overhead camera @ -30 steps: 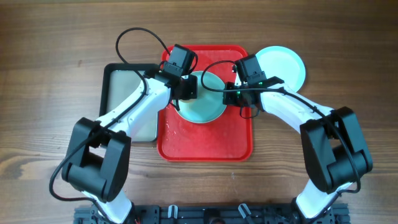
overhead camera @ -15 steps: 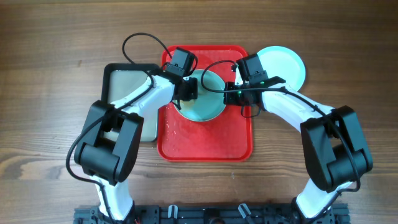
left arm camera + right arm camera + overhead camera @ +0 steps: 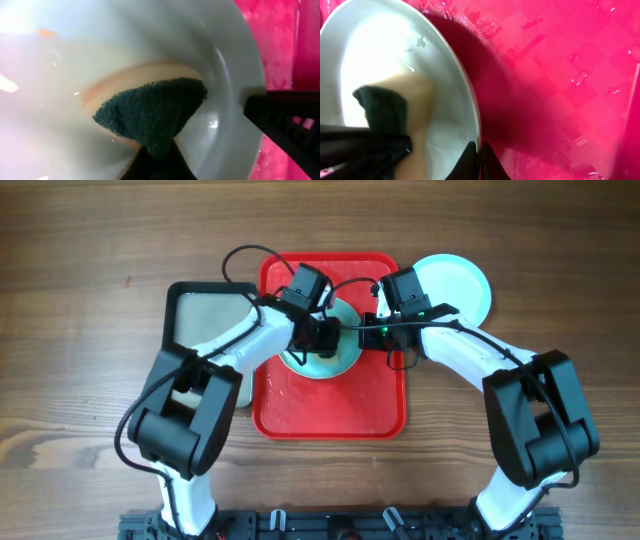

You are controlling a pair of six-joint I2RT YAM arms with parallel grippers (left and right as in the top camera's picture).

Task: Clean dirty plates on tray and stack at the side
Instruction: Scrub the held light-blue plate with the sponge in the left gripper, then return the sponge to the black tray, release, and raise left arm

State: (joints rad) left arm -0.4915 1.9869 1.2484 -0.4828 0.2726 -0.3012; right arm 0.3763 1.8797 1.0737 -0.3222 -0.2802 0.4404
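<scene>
My left gripper will next lift the dark green sponge (image 3: pixel 150 112) off the plate, then lower it onto the black-rimmed tray's open grey inside.
A pale mint plate (image 3: pixel 335 358) sits tilted over the red tray (image 3: pixel 330 405); it fills the left wrist view (image 3: pixel 75 100) and shows in the right wrist view (image 3: pixel 385 65). My left gripper (image 3: pixel 325 335) is shut on a dark green sponge (image 3: pixel 150 112) with a tan underside, pressed on the plate's inside. My right gripper (image 3: pixel 368 328) is shut on the plate's right rim (image 3: pixel 476 150), one finger on each side. A white plate (image 3: pixel 455 285) lies on the table right of the tray. The white plate is in view overhead.
A black-rimmed tray with a grey inside (image 3: pixel 205 330) lies left of the red tray. The red tray's floor is wet with droplets (image 3: pixel 560 60). Both arms' cables loop over the tray's far end.
My left gripper has moved right with the sponge, from the plate's left edge to over its middle. The right gripper and the plate have stayed put.
</scene>
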